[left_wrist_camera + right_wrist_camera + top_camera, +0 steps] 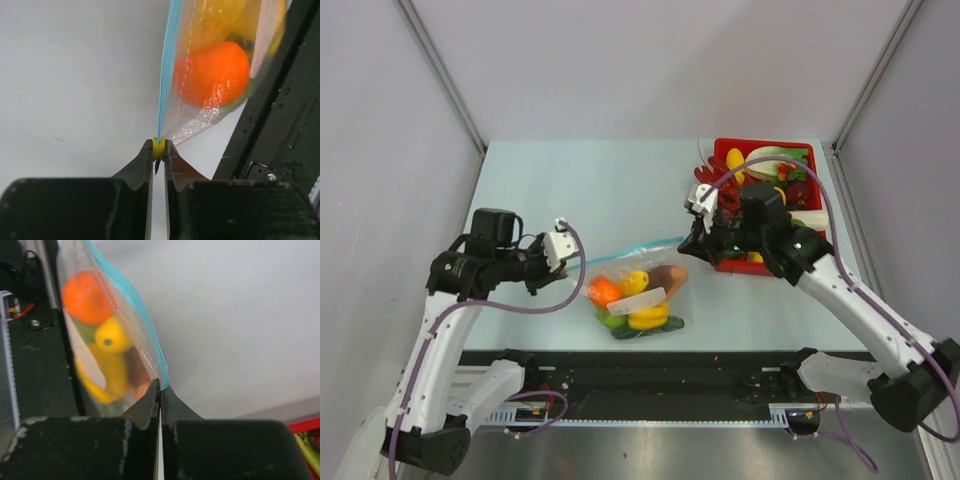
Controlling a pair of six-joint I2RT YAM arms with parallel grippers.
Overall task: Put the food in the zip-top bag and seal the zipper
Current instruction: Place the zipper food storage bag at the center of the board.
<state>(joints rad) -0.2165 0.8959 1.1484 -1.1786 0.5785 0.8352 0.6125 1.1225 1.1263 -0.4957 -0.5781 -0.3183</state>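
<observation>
The bag still hangs near the black bar, so my left gripper will next carry the zipper's slider down and outward onto the bare tabletop beyond the zipper (85, 85) and release it.
The clear zip-top bag (642, 297) hangs between my two grippers just above the table. It holds the food: an orange ball (604, 291), a yellow pepper (647, 318), green pieces and an orange carrot (668, 275). The light blue zipper (635, 249) is stretched taut along its top edge. My left gripper (578, 258) is shut on a small yellow slider (158, 148) at the zipper's left end (167, 65). My right gripper (692, 236) is shut on the zipper's right end (162, 381). The ball (85, 297) and pepper (110, 337) show through the bag in the right wrist view.
A red tray (760, 143) with several more toy foods stands at the back right, right behind my right gripper. A black rail (650, 370) runs along the table's near edge, just below the bag. Grey walls close in the table's sides.
</observation>
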